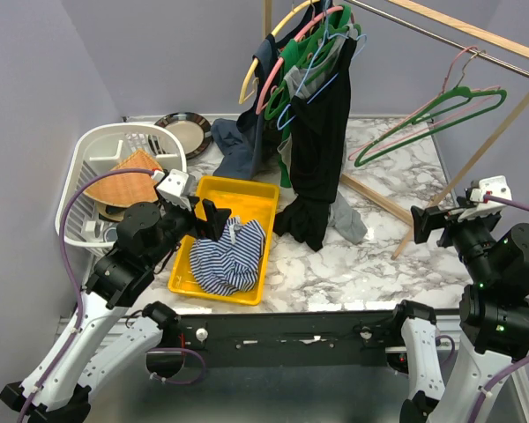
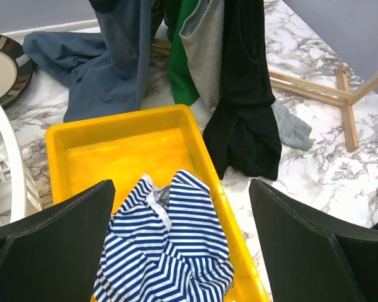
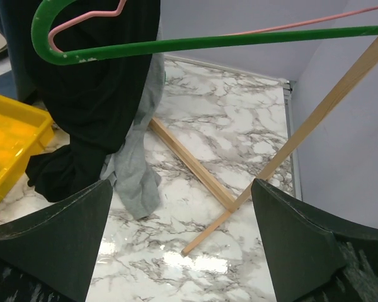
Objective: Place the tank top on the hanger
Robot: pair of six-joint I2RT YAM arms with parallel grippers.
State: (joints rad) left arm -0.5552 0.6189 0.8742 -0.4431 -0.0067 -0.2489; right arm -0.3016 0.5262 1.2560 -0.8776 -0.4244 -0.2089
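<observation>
Both fingers of my left gripper are already open, so it will tip down and lower onto the tank top's white-edged upper part [image 1: 234, 232] [image 2: 160, 209] below it.
The striped navy-and-white tank top [image 1: 232, 256] lies crumpled in the near half of a yellow tray [image 1: 240, 184]. My left gripper [image 1: 213, 218] hovers just above it, open and empty. In the left wrist view the tank top [image 2: 170, 245] sits between and below the spread fingers of the left gripper [image 2: 181, 189]. The thin pale-pink hanger [image 1: 461, 70] hangs on the rail at the right, beside a dark green hanger [image 1: 423, 123]; it also shows in the right wrist view [image 3: 302, 23]. My right gripper [image 1: 428, 222] is open and empty, high at the right and facing the rack's leg; it also shows in the right wrist view [image 3: 183, 189].
A long black garment [image 1: 322, 132], a grey-blue cloth [image 1: 238, 150] and several hangers hang from the wooden rack. Its base bar [image 1: 370, 198] and slanted leg [image 1: 458, 176] cross the marble table. A grey cloth [image 1: 351, 220] lies by the black garment. A white dish rack [image 1: 88, 167] and plate [image 1: 183, 132] are at the left.
</observation>
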